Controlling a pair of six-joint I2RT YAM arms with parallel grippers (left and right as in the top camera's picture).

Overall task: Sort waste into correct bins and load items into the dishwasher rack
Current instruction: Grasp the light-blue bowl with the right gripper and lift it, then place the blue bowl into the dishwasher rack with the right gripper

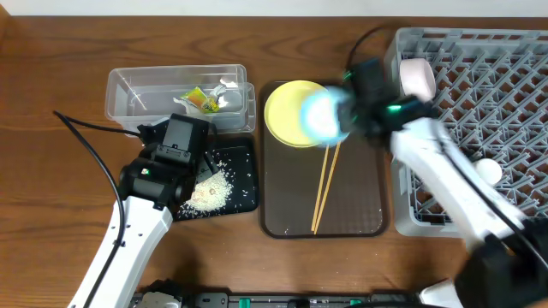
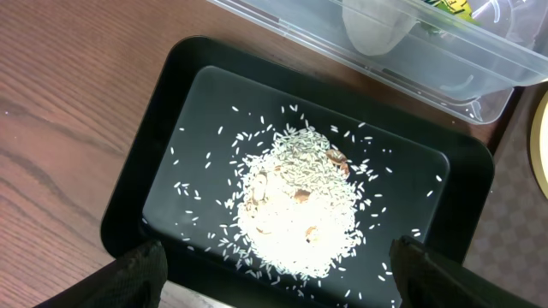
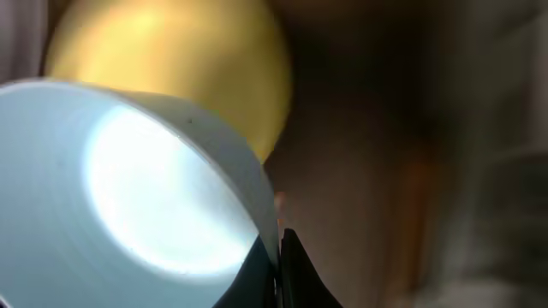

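Observation:
My right gripper brings the light blue bowl (image 1: pixel 324 114) outward past the pink bowl and releases it onto the rack's far pegs next, as these stand empty.
My right gripper (image 1: pixel 347 115) is shut on the rim of the light blue bowl (image 1: pixel 324 114) and holds it above the yellow plate (image 1: pixel 287 115); the bowl (image 3: pixel 128 197) fills the right wrist view with the plate (image 3: pixel 197 68) behind it. Wooden chopsticks (image 1: pixel 325 184) lie on the brown tray (image 1: pixel 360 214). The pink bowl (image 1: pixel 417 75) and a white cup (image 1: pixel 488 169) sit in the grey rack (image 1: pixel 479 77). My left gripper (image 2: pixel 278 274) is open above the black tray (image 2: pixel 171 128) holding the rice heap (image 2: pixel 300 201). The green-and-orange wrapper (image 1: pixel 202 100) lies in the clear tub (image 1: pixel 128 85).
The clear tub (image 2: pixel 411 60) stands right behind the black tray. Left arm cables (image 1: pixel 86 137) trail across the wooden table at the left. The rack fills the right side.

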